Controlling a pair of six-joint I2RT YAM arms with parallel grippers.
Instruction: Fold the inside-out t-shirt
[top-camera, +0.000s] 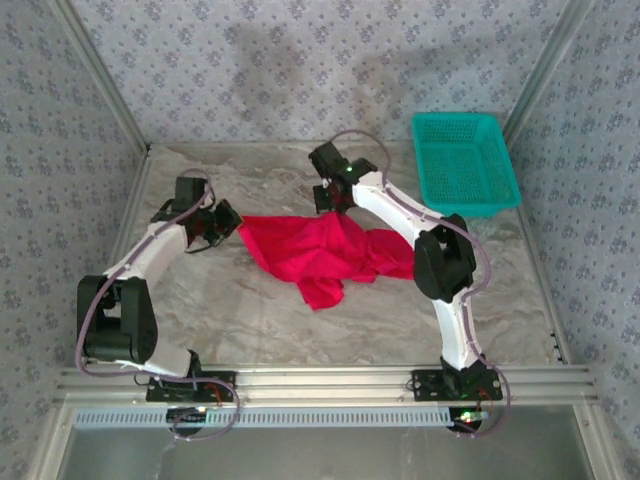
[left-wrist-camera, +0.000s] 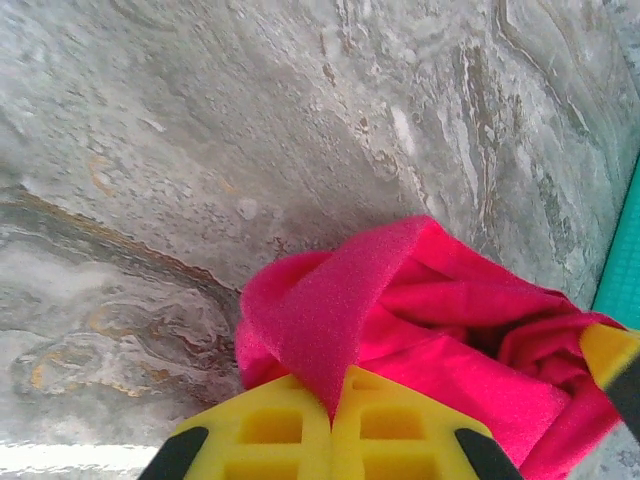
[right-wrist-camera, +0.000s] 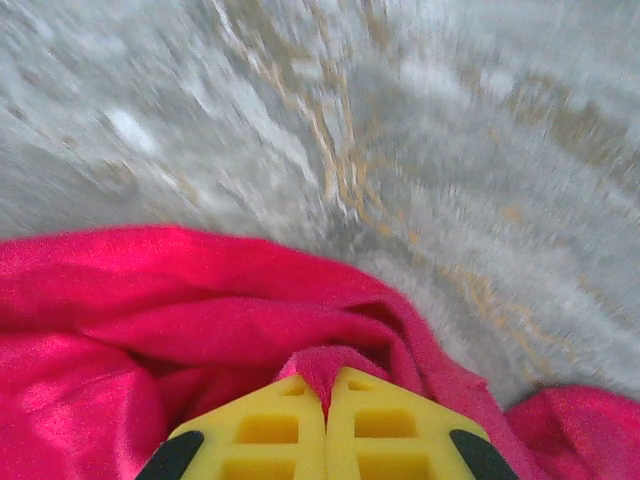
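Next, my left gripper draws the red tip away from my right gripper and back down to the table, because the cloth between them lies crumpled.
The inside-out t-shirt (top-camera: 325, 255) is a plain bright red cloth lying crumpled across the middle of the marbled table. My left gripper (top-camera: 232, 222) is at the shirt's left corner, shut on a fold of the red cloth (left-wrist-camera: 320, 330) that rises from between its yellow fingers (left-wrist-camera: 270, 430). My right gripper (top-camera: 333, 200) is at the shirt's far upper edge, shut on a small pinch of the t-shirt (right-wrist-camera: 325, 365) between its yellow fingers (right-wrist-camera: 395, 435). The right wrist view is blurred by motion.
A teal plastic mesh basket (top-camera: 463, 162) stands at the back right of the table, its edge (left-wrist-camera: 622, 275) showing in the left wrist view. Patterned walls and metal rails enclose the table. Bare marbled surface (top-camera: 250, 320) lies in front of the shirt.
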